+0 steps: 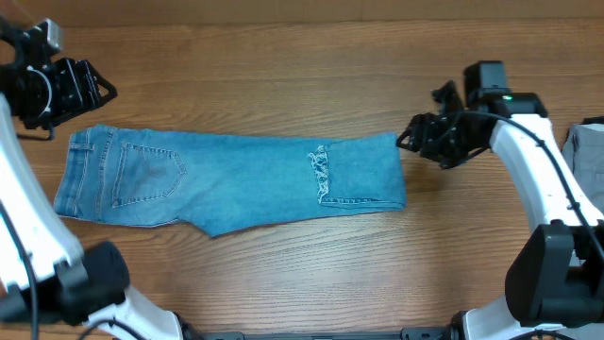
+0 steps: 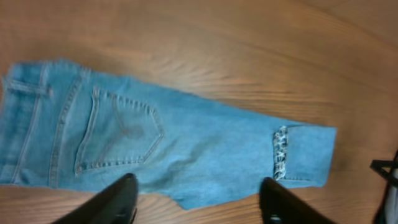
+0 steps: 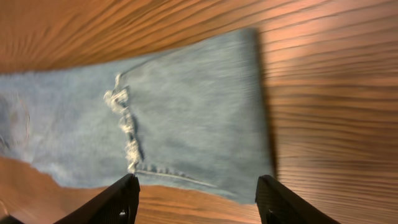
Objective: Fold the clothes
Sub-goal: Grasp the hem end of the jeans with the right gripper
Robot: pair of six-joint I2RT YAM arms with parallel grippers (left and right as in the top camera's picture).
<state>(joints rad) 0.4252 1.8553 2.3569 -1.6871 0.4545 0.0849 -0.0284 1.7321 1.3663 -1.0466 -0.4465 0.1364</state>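
Observation:
The right gripper lowers and moves back onto the middle of the jeans' folded end edge (image 1: 401,174) (image 3: 261,118) next. Bare table beside the fold leaves room for a finger.
The light blue jeans (image 1: 236,178) lie flat across the middle of the wooden table, folded lengthwise, waistband at the left, back pocket up, frayed hem folded back at the right. They also show in the left wrist view (image 2: 186,143) and the right wrist view (image 3: 186,124). My left gripper (image 1: 90,90) hovers open and empty above the table beyond the waistband (image 2: 196,199). My right gripper (image 1: 408,140) is open and empty just off the jeans' right end (image 3: 196,196), touching nothing.
A plain grey garment (image 1: 587,151) lies at the right edge of the table, partly behind the right arm. Bare wooden table (image 1: 283,76) lies beyond and in front of the jeans.

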